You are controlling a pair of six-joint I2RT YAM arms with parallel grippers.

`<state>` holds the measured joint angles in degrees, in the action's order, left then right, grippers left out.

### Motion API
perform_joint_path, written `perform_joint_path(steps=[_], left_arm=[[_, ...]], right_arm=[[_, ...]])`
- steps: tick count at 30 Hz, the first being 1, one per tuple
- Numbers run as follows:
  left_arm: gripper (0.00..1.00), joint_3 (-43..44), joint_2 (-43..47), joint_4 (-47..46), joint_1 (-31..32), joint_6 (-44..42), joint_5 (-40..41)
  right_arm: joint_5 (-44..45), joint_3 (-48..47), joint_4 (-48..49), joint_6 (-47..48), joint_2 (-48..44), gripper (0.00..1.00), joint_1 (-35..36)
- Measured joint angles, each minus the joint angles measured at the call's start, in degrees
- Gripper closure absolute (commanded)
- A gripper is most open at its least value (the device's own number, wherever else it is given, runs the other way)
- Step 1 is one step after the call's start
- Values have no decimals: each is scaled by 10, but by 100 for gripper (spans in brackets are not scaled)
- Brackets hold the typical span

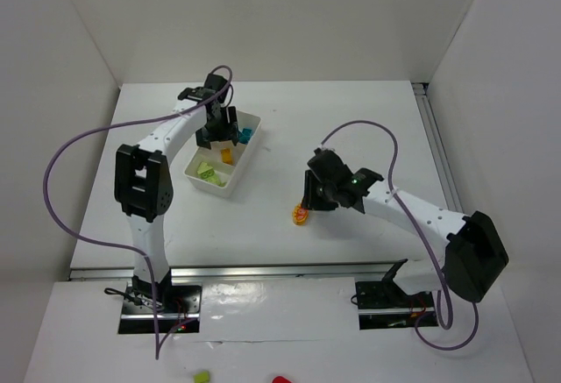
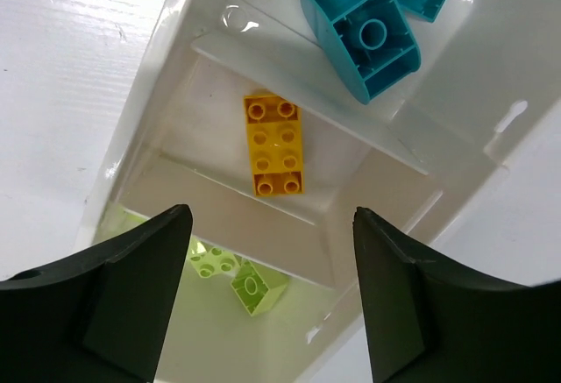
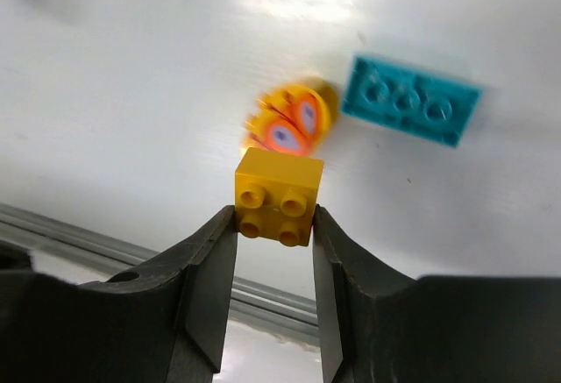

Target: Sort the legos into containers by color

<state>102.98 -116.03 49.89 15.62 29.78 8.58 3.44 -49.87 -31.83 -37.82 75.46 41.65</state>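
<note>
I will lift the yellow brick with my right gripper and swing it outward, to the left in the top view, over the tray's middle section (image 1: 225, 154), where a yellow brick already lies.
The white tray (image 1: 230, 183) has three compartments. In the left wrist view the far one holds two teal bricks (image 2: 361, 30), the middle one a yellow brick (image 2: 274, 145), the near one lime green bricks (image 2: 254, 287). My left gripper (image 2: 272, 225) hangs open and empty above the tray (image 2: 140, 111); in the top view it (image 1: 219, 129) is over the tray's far half. My right gripper (image 3: 275, 221) is shut on a small yellow brick (image 3: 279, 197), held just above the table. Beyond it lie a blurred orange-red ring-like piece (image 3: 289, 123) and a flat teal brick (image 3: 410, 100). The ring piece (image 1: 301, 216) lies beside my right gripper (image 1: 308, 199).
A metal rail (image 3: 105, 243) runs along the table's near edge, close under my right gripper. White walls enclose the table at the back and both sides. A green and a red piece (image 1: 202, 375) lie off the table near the bottom edge.
</note>
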Motion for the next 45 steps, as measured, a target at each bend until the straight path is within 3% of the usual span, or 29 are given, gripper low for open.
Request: perform_joint_path(steps=[8, 19, 27, 28, 30, 33, 37, 42, 45], left_arm=[[16, 14, 47, 20, -11, -1, 2], [17, 16, 219, 50, -122, 8, 3], [17, -2, 310, 73, -161, 8, -19], [17, -2, 316, 76, -161, 6, -24], [17, -6, 323, 78, -161, 5, -30], [17, -19, 329, 80, -161, 4, -35], [17, -32, 328, 93, -150, 0, -35], [17, -27, 320, 102, -89, -25, -32], [16, -26, 300, 104, -19, -35, -40]], right_arm=[[7, -173, 3, 51, 54, 73, 0], [-35, -460, 54, 142, 346, 73, 5], [-88, -676, 53, 169, 524, 53, 12], [-94, -703, 53, 172, 545, 38, 12], [-101, -750, 47, 182, 576, 27, 15], [-104, -761, 42, 184, 589, 19, 23], [-90, -713, 58, 182, 557, 21, 28], [-23, -454, 125, 159, 382, 23, 13], [25, -317, 141, 137, 252, 17, -33]])
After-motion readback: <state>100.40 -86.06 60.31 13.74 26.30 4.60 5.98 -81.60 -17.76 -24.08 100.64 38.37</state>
